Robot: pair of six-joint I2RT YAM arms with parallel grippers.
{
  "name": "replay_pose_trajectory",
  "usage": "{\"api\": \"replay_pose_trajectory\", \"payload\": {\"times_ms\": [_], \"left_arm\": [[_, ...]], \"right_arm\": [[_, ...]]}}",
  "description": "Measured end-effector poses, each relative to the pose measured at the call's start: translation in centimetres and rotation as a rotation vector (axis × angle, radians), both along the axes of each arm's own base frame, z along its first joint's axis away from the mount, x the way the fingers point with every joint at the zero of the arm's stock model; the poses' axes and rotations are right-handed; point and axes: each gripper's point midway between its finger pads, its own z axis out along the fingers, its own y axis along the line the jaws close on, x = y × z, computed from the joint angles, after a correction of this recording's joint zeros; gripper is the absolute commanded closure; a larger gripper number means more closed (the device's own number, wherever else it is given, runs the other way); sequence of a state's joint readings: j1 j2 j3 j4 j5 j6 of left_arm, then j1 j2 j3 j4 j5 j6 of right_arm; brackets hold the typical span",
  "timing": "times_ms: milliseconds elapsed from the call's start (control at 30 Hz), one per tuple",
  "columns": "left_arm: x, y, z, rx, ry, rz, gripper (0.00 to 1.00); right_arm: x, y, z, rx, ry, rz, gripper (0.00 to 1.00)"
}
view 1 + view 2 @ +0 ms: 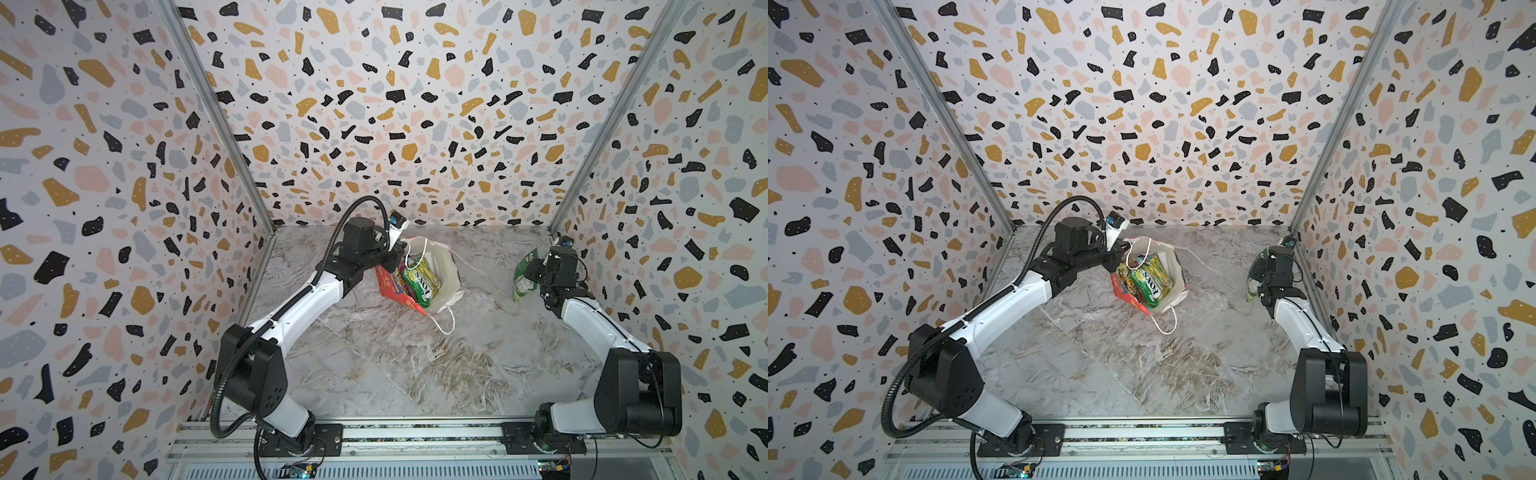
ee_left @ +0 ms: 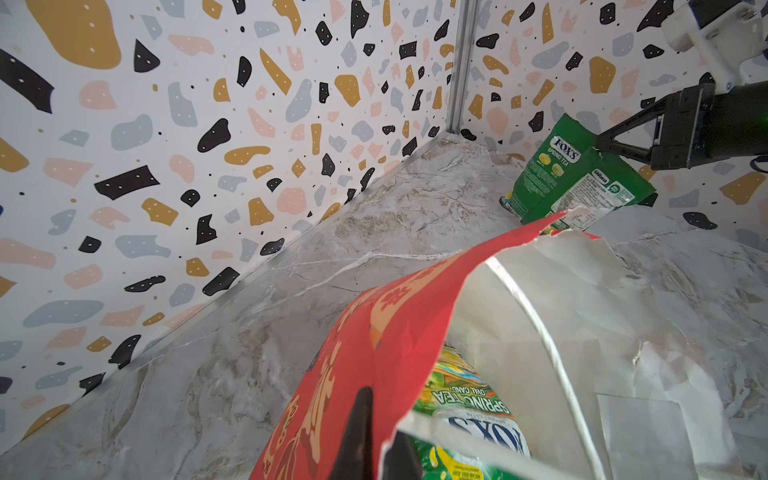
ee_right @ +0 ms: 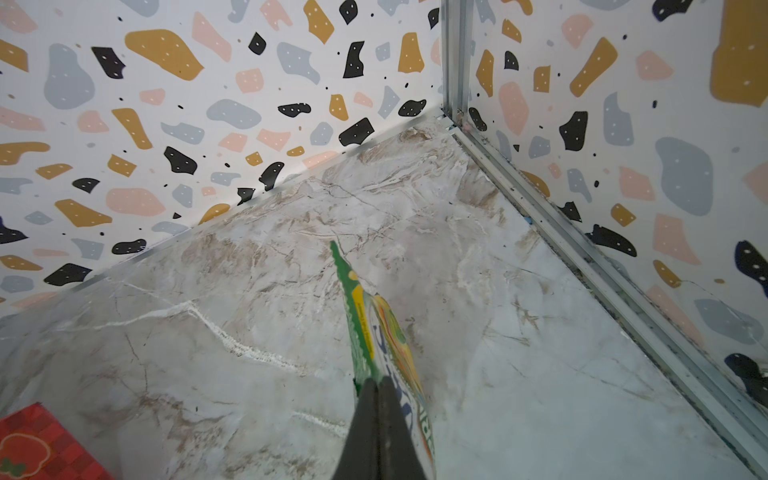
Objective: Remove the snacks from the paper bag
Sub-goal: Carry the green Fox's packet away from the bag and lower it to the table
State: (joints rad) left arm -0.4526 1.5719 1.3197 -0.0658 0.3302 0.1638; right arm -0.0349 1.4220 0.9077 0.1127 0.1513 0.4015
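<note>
The right gripper lowers the green snack packet next until it rests on the bare marble table and releases its edge. That clear surface lies below the gripper.
The red paper bag [image 1: 392, 291] [image 1: 1124, 291] stands tilted on the marble table, its white inside showing in both top views. My left gripper [image 1: 392, 259] [image 2: 380, 419] is shut on the bag's red wall [image 2: 395, 316] at the rim, one finger outside and one inside. Several snacks stay inside, a green FOX'S packet [image 1: 419, 282] [image 1: 1150, 278] [image 2: 469, 411] on top. My right gripper [image 1: 534, 272] [image 3: 377, 380] is shut on the edge of another green snack packet [image 1: 524, 276] [image 1: 1253, 278] [image 2: 569, 174] [image 3: 374, 328]. It holds that packet off the table by the right wall.
Terrazzo-patterned walls close in the table on the left, back and right, with a metal post [image 3: 455, 58] in the back right corner. A white cord handle [image 1: 444, 328] trails from the bag toward the front. The arm bases sit on a rail [image 1: 415, 436] along the front edge.
</note>
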Motion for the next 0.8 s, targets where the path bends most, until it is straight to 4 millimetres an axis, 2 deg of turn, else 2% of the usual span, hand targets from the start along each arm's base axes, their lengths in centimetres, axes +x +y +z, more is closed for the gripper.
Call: {"api": "replay_pose_trajectory", "payload": {"times_ms": [167,433,633,700,800], "left_arm": [[0.0,0.0,0.0,0.001,0.000,0.001,1.00],[0.1,0.1,0.0,0.003,-0.002,0.007,1.00],[0.2,0.3,0.0,0.009,-0.009,0.017,1.00],[0.2,0.3,0.0,0.011,-0.011,0.020,1.00],[0.2,0.4,0.1,0.011,-0.012,0.021,1.00]], "right_arm": [[1.5,0.5,-1.3,0.016,-0.002,0.030,1.00],[4.6,3.4,-3.4,0.059,0.026,0.142,1.00],[6.4,4.3,-6.5,0.091,0.087,0.151,1.00],[6.9,4.1,-7.5,0.105,0.107,0.140,0.93],[7.2,4.2,-8.4,0.148,0.124,0.136,0.65]]}}
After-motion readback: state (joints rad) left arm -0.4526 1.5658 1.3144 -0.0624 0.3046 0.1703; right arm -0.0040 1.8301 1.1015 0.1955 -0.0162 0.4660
